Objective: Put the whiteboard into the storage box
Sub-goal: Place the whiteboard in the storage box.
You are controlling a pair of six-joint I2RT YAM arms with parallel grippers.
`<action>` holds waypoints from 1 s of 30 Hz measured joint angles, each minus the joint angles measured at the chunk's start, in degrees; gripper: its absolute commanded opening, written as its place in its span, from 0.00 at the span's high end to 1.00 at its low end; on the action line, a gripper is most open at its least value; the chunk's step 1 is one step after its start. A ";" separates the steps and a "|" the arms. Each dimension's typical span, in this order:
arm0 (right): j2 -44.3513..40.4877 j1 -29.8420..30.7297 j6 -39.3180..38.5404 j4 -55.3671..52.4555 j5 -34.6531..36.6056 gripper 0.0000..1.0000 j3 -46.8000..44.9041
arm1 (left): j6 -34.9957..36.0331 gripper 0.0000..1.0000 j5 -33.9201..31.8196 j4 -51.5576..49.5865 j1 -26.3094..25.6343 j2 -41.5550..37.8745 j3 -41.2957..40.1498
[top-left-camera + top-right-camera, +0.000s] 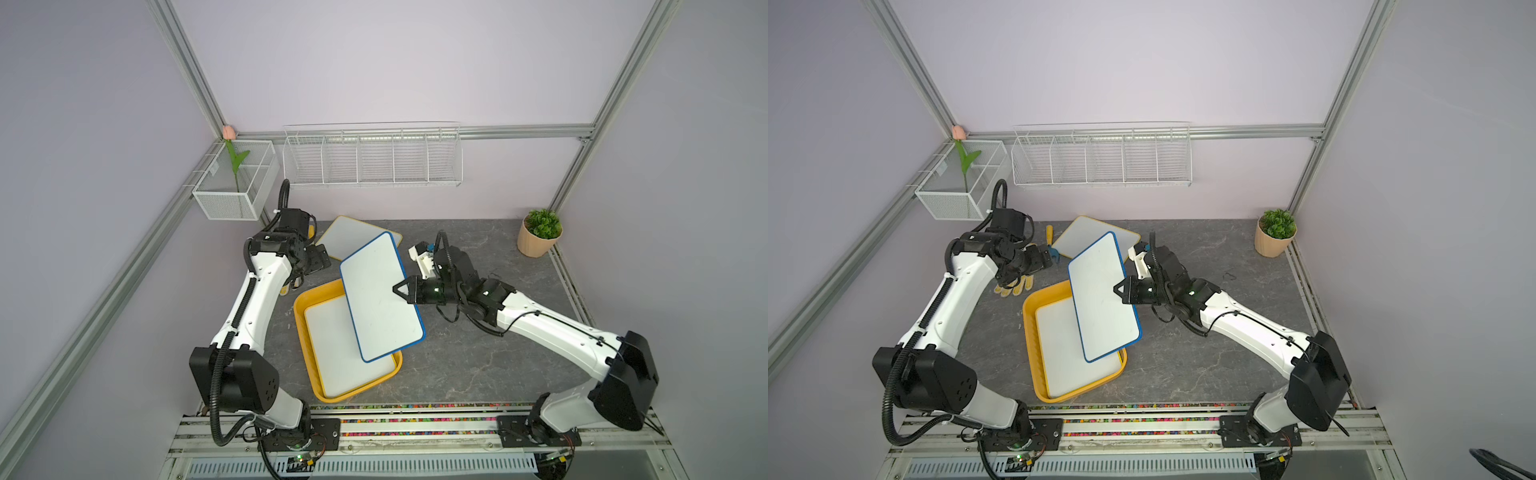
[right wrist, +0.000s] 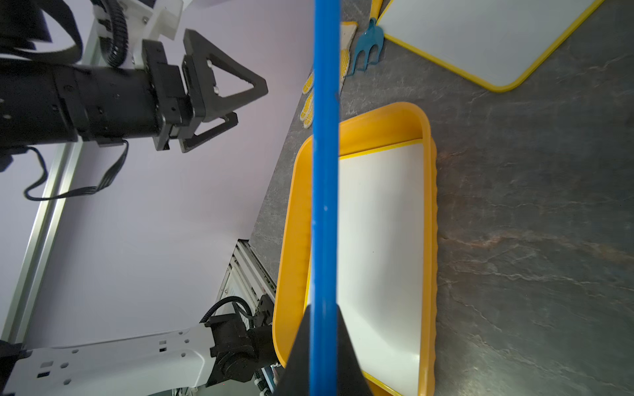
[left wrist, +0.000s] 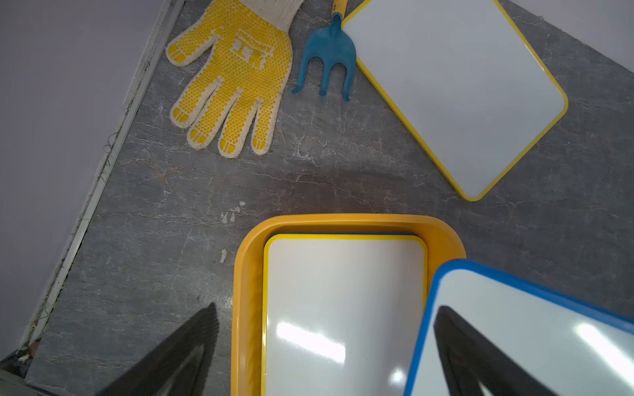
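Observation:
The yellow-framed whiteboard in the box [image 2: 380, 244] is below the robot's right gripper, back toward the robot's base, so the gripper next needs to lower the tilted whiteboard backward over it and let go.
A blue-framed whiteboard [image 1: 380, 299] [image 1: 1102, 299] hangs tilted over the orange-yellow storage box [image 1: 301, 328] [image 1: 1029, 332]. My right gripper [image 1: 399, 289] [image 2: 324, 308] is shut on the right long edge of this whiteboard, which shows edge-on [image 2: 324, 171] in the right wrist view. A yellow-framed whiteboard [image 1: 340, 357] [image 3: 343, 308] lies flat inside the box [image 3: 247, 291]. Another yellow-framed whiteboard [image 1: 353, 235] [image 3: 456, 92] lies on the table behind the box. My left gripper [image 1: 316, 259] [image 3: 327, 310] is open and holds nothing, raised beyond the box's far left corner.
A yellow dotted glove [image 3: 233, 79] and a blue hand rake [image 3: 329, 58] lie at the back left of the table. A potted plant [image 1: 540, 232] stands at the back right. A white wire rack [image 1: 372, 160] and a mesh basket [image 1: 237, 183] hang on the walls.

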 measured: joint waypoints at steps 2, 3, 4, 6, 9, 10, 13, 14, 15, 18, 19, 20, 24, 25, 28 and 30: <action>1.55 1.29 1.31 0.83 -0.13 0.94 0.02 | 0.17 0.01 0.44 0.50 0.46 0.02 -0.50; 2.51 2.03 2.10 1.29 -0.17 0.94 0.02 | 0.20 0.01 0.66 0.70 0.52 0.04 -0.79; 3.50 2.69 2.91 1.73 -0.35 0.94 0.07 | 0.24 0.01 1.01 0.98 0.57 0.04 -1.14; 5.60 3.72 4.35 2.62 -0.76 0.94 0.44 | 0.37 0.01 1.75 1.11 0.57 0.07 -1.66; 9.18 5.11 6.51 4.24 -1.44 0.94 1.07 | 0.37 0.01 2.67 1.36 0.57 0.09 -2.16; 10.54 5.60 7.13 4.68 -1.60 0.94 1.40 | 0.39 0.01 2.95 1.49 0.57 0.09 -2.38; 13.64 6.73 8.52 6.03 -1.60 0.94 2.08 | 0.39 0.01 3.52 2.10 0.55 0.00 -3.50; 14.49 6.99 8.85 6.54 -1.60 0.94 2.25 | 0.39 0.01 3.69 2.27 0.55 -0.02 -3.91; 15.47 7.32 9.35 7.41 -1.62 0.94 2.34 | 0.39 0.01 3.93 2.49 0.57 -0.07 -4.44; 17.88 8.04 10.40 9.38 -1.46 0.94 2.40 | 0.39 0.01 4.90 3.17 0.57 -0.17 -5.95; 18.53 8.20 10.91 10.40 -1.73 0.94 2.40 | 0.39 0.01 5.14 3.43 0.57 -0.26 -6.40; 19.02 8.35 11.17 11.41 -1.88 0.94 2.40 | 0.39 0.01 5.38 3.65 0.55 -0.35 -6.75; 20.09 8.72 12.28 13.60 -1.86 0.87 2.34 | 0.39 0.01 6.86 4.98 0.57 -1.31 -8.46; 20.17 8.74 12.55 14.03 -1.79 0.81 2.19 | 0.39 0.01 7.30 5.49 0.57 -1.62 -8.92; 20.17 8.90 13.11 14.67 -1.44 0.61 1.64 | 0.42 0.01 8.22 6.40 0.55 -2.25 -10.12; 20.20 9.01 12.87 14.99 -1.16 0.48 1.27 | 0.42 0.01 8.57 6.86 0.57 -2.47 -10.58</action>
